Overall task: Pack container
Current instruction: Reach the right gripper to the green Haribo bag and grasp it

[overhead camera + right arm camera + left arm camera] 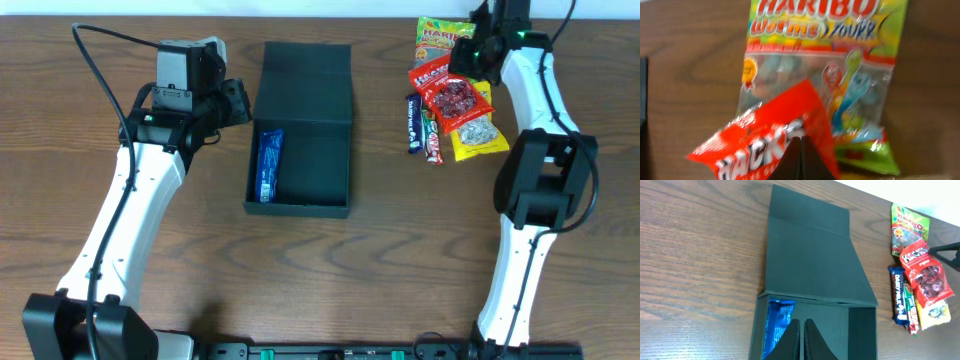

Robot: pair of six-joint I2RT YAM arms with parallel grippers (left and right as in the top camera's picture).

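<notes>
The right gripper draws back toward the dark candy bars next and releases the red Hacks packet (432, 72) beside them, since the packet's end overlaps the Haribo worms bag.
The container (318, 150) is a black box, open, with its flap lid (305, 82) laid back toward the far side. It also shows in the left wrist view (860, 330). A blue packet (270, 165) lies inside along the left wall and shows in the left wrist view (777, 322). My left gripper (240, 103) (802, 322) is shut and empty, just left of the lid. My right gripper (468, 62) (801, 139) is shut on a red Hacks packet (765, 135) (432, 72) in the snack pile.
The snack pile right of the box holds a Haribo worms bag (443, 38) (825, 60), a red berry bag (457, 98), a yellow packet (478, 135) and dark candy bars (414, 125). The wooden table (400, 240) lies all around.
</notes>
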